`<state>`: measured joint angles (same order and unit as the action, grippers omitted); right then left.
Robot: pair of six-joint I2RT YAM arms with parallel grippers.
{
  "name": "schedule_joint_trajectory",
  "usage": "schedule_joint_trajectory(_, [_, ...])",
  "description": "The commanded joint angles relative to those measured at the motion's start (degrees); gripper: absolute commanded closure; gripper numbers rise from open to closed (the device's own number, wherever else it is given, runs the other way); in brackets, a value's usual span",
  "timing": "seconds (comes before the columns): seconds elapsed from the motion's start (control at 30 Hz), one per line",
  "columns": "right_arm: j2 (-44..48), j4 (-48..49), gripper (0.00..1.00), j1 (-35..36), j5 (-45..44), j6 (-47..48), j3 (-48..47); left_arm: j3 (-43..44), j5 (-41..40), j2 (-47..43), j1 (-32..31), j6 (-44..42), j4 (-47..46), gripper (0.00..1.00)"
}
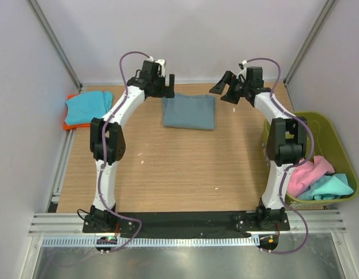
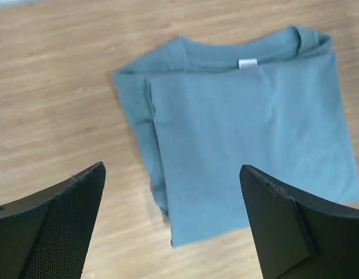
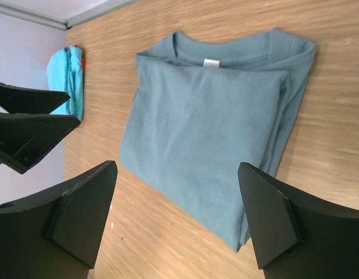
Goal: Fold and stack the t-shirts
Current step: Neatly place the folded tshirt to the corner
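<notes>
My left gripper should next lower onto the slate blue-grey t-shirt's side edge facing the folded turquoise shirt, because that layered edge is below it, between its open fingers.
A slate blue-grey t-shirt (image 1: pixel 189 111) lies folded into a rectangle on the wooden table (image 1: pixel 167 168) at the far middle. Its small white label (image 2: pixel 247 63) is at the collar. It also shows in the left wrist view (image 2: pixel 243 133) and the right wrist view (image 3: pixel 208 133). My left gripper (image 1: pixel 167 82) hovers open and empty above the shirt's far left corner (image 2: pixel 172 168). My right gripper (image 1: pixel 223 90) hovers open and empty just past the shirt's far right corner (image 3: pixel 177 167). Neither gripper touches the cloth.
A folded turquoise shirt (image 1: pixel 87 106) lies on an orange one (image 1: pixel 67 124) at the table's far left edge. An olive-green basket (image 1: pixel 336 139) at the right holds a pink shirt (image 1: pixel 310 172) and a turquoise shirt (image 1: pixel 330 187). Walls stand close behind.
</notes>
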<state>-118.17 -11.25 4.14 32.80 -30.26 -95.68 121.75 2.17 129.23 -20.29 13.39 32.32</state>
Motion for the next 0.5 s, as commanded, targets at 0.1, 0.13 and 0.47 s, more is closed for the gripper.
schedule_joint_trajectory(0.1, [1.3,1.1,0.11,1.9,4.1,-0.3,3.3,-7.0,12.6,-4.9,5.3,4.9,5.6,0.09])
schedule_joint_trajectory(0.13, [0.4,1.1,0.11,2.2,5.1,-0.7,2.9,-7.2,14.9,-4.5,5.7,5.2,5.5,0.11])
schedule_joint_trajectory(0.47, [-9.2,1.1,0.12,2.8,4.6,-1.6,-2.5,-5.0,23.9,4.9,9.7,9.1,0.2,0.13])
